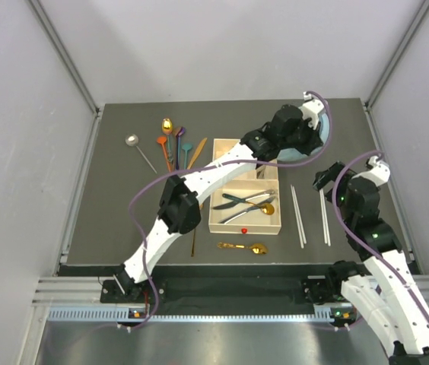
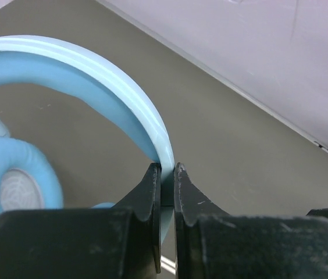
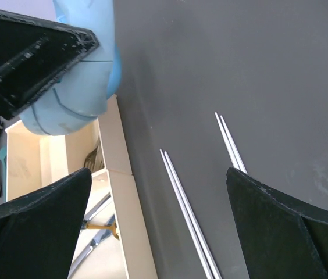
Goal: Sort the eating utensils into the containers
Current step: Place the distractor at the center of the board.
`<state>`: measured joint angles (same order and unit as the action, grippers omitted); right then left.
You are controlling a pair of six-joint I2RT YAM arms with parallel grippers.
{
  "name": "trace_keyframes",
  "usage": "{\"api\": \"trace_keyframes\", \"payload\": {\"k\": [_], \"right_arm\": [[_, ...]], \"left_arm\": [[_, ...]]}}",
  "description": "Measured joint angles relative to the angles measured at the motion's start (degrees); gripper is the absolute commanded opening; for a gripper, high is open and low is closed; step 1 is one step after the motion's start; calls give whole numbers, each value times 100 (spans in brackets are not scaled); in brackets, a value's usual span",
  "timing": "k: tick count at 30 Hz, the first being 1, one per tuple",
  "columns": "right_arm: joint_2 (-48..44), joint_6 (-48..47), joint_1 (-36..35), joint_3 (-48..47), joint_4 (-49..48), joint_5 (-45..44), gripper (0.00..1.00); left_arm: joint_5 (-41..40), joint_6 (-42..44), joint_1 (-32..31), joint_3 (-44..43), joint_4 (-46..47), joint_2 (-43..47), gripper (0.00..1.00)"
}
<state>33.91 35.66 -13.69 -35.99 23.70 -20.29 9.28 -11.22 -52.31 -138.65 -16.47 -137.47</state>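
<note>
My left gripper brings the headphones [image 2: 94,70] down toward the table by the tray's far corner next, then releases the headband.
The cream tray [image 1: 213,205] lies mid-table; its large near section holds dark-and-silver knives and forks [image 1: 241,201] and a gold spoon [image 1: 266,208]. Coloured spoons [image 1: 173,143], a gold spoon [image 1: 167,125] and a wooden knife [image 1: 197,152] lie left of it. Another gold spoon [image 1: 243,246] rests in front of it. Two pairs of chopsticks [image 3: 190,215] [image 3: 231,142] lie to its right. My right gripper [image 3: 159,171] hangs open above them, holding nothing. My left gripper [image 2: 165,168] is shut on the headband of the light-blue headphones [image 2: 94,70] behind the tray's far right corner.
A silver spoon [image 1: 140,150] lies at the far left. A thin wooden stick [image 1: 193,243] pokes out under the left arm. An ear cup [image 3: 77,99] hangs over the tray's far end [image 3: 120,197]. Grey walls close three sides.
</note>
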Motion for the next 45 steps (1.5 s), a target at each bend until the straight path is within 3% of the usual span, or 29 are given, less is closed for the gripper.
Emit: {"api": "trace_keyframes", "payload": {"k": [11,29,32,33,34,42,43,45], "right_arm": [[-96,9,9,111,-9,-63,98],[-61,15,11,378,-31,94,98],[-39,13,11,378,-35,111,98],[-39,9,11,378,-35,114,98],[-39,7,11,378,-35,116,98],[-39,-50,11,428,-50,131,98],[-39,-59,11,450,-55,136,98],[-26,-72,11,452,-33,133,98]], "left_arm": [[396,-103,-2,-22,527,-389,0],[267,-289,11,-39,1213,-1307,0],[267,-426,63,-39,1355,-1340,17],[267,-485,90,-39,1416,-1360,34],[267,-542,118,-39,1491,-1388,42],[234,-920,369,-39,1969,-1572,68],[221,-942,387,-39,1996,-1572,75],[214,-968,411,-39,2022,-1572,81]]}}
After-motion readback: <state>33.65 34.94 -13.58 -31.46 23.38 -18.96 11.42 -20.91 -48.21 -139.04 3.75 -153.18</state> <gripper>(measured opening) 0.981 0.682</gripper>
